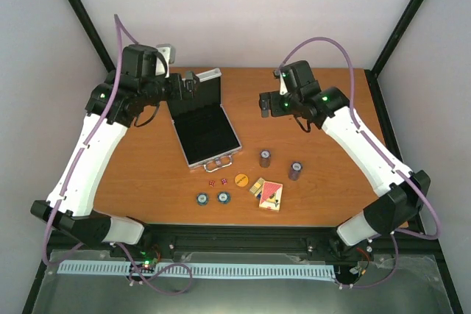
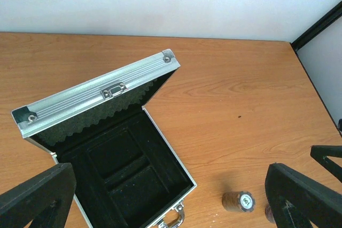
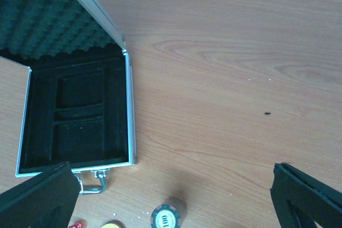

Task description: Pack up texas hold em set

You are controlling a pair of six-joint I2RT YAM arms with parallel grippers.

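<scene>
My right gripper comes back and down around the chip stack nearest the case next, since the stack stands below my open fingers and nearer my base.
The silver case (image 1: 213,158) lies open left of centre, lid (image 1: 210,86) upright, its black compartments (image 2: 128,169) bare. In front of it are two red dice (image 1: 217,182), an orange button (image 1: 241,179), two blue chips (image 1: 212,198) and card decks (image 1: 269,195). Two chip stacks (image 1: 265,157) (image 1: 295,170) stand to the right. My left gripper (image 1: 193,82) hovers open above the case, by the lid, holding nothing. My right gripper (image 1: 263,104) hangs open over bare wood right of the case, behind the chip stacks (image 3: 167,216).
The wooden table (image 1: 331,108) ends at black frame posts at the back corners and a black rail along the near edge. Grey walls close in on three sides. A small dark speck (image 3: 266,114) marks the wood.
</scene>
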